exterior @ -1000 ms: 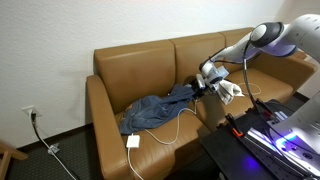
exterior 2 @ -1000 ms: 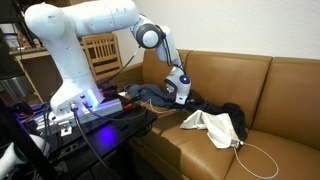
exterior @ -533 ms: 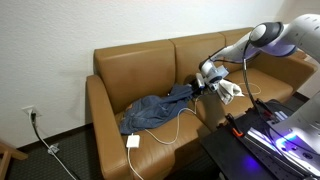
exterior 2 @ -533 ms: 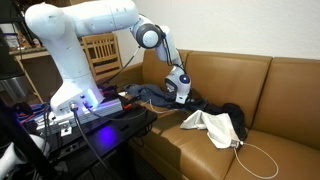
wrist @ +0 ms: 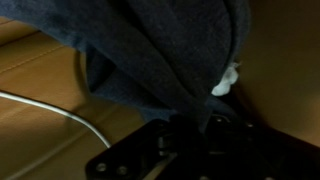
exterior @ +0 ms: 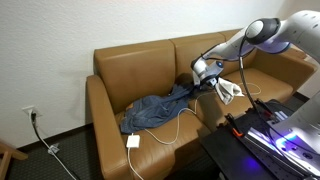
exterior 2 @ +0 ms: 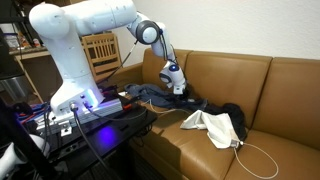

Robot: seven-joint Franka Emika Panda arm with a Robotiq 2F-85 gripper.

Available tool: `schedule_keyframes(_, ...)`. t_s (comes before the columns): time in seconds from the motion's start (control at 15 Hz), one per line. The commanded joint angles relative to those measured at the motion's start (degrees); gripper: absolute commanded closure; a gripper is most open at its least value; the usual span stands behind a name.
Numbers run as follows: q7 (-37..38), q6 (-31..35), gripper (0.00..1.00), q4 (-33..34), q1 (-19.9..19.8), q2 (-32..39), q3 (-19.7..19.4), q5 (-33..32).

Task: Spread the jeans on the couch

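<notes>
The jeans (exterior: 152,110) still lie rumpled, so next my gripper should lift the pinched denim, then release it while still above the seat.
The blue jeans (exterior: 152,110) lie rumpled on the left seat of the tan leather couch (exterior: 130,62), one end drawn up toward the middle. My gripper (exterior: 197,75) is shut on that raised end of denim, a little above the cushion. In the other exterior view the gripper (exterior 2: 175,90) hangs over the jeans (exterior 2: 148,96) at the couch (exterior 2: 290,90) end nearest the robot's base. The wrist view shows dark denim (wrist: 160,50) running down between the fingers of the gripper (wrist: 190,125), with couch leather (wrist: 35,80) behind.
A white cable (exterior: 165,130) with a square plug block (exterior: 132,141) crosses the seat and the jeans. A white cloth (exterior 2: 212,124) and a black item (exterior 2: 233,112) lie on the middle cushion. A black table (exterior: 255,140) with glowing equipment stands before the couch.
The jaws have closed on the jeans' end. The gripper has risen slightly and shifted along the couch, pulling the denim up with it.
</notes>
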Motion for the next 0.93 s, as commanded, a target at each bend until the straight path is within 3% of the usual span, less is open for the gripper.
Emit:
schedule_keyframes(0.0, 5.96, 4.94, 0.97, -3.02, 12.67, -9.52, -10.35, 7.27)
schedule_keyframes(0.07, 6.67, 6.27, 0.97, -4.12, 15.30, -11.28, -12.00, 8.73)
schedule_keyframes(0.4, 5.67, 4.92, 0.97, -6.46, 38.46, -18.59, -34.64, 26.80)
schedule_keyframes(0.87, 12.45, 4.20, 0.97, -13.10, 67.27, -8.98, -64.84, 38.26)
